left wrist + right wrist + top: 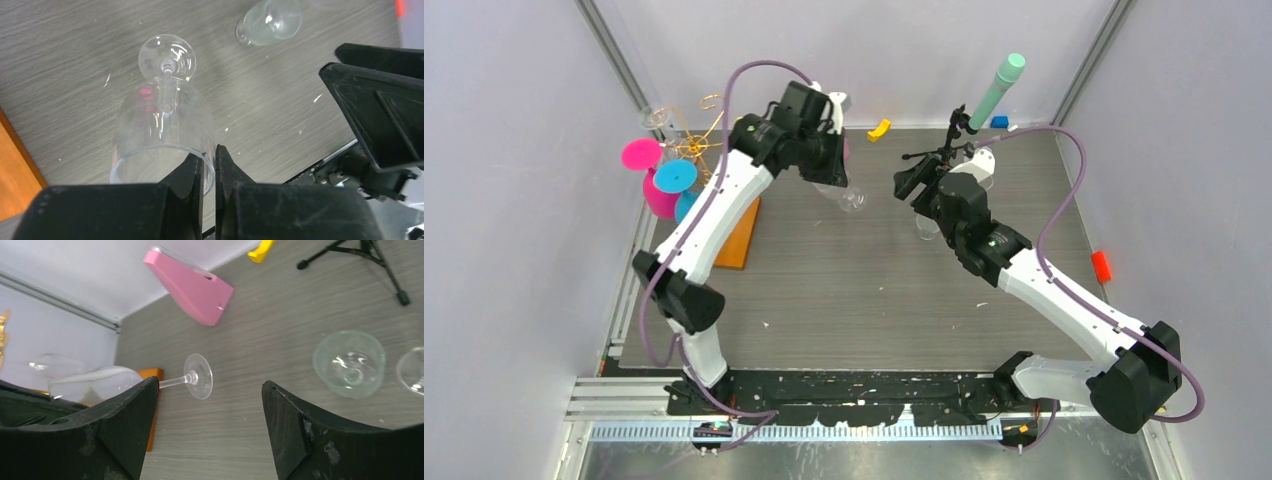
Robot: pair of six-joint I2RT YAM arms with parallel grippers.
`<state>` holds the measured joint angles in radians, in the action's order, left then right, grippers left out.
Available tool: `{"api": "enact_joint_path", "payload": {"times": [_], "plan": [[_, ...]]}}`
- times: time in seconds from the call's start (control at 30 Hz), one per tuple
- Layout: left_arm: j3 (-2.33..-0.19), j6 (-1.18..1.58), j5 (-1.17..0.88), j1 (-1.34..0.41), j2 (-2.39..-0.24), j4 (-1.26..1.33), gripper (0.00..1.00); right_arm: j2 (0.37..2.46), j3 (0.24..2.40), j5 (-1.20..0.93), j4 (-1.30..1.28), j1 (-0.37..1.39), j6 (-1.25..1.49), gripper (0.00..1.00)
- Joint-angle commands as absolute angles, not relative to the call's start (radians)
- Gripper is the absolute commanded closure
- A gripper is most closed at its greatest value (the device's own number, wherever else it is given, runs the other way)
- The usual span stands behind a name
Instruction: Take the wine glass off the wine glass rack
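Observation:
Down and toward the right in the top view, my left gripper will tip the tilted glass upright onto the empty tabletop to release it clear of the rack [699,135].
A clear wine glass [162,125] hangs tilted above the table, its foot [852,199] pointing away from my left gripper [210,152], which is shut on the bowl's rim, one finger inside and one outside. The wine glass rack [699,135], gold wire on an orange wooden base [740,240], stands at the far left with pink and blue glasses [674,176] hanging on it. My right gripper [210,383] is open and holds nothing. It faces the held glass's foot [198,376] from the right, a short way off.
Two clear glasses [350,362] [412,370] stand near the right gripper. A black tripod with a mint-green tube [996,90] is at the back right. A pink object [192,285] and a yellow piece [879,128] lie at the back, a red block [1102,266] at the right.

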<state>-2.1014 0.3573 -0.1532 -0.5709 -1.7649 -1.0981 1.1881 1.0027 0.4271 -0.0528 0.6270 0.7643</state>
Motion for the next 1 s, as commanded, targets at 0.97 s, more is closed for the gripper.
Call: {"api": "enact_joint_path", "payload": {"times": [0.97], "plan": [[-2.511,0.353,-0.126,-0.724,-2.265,-1.218,0.92,1.06,0.975,0.561,-0.339,0.618,0.727,0.2]]}}
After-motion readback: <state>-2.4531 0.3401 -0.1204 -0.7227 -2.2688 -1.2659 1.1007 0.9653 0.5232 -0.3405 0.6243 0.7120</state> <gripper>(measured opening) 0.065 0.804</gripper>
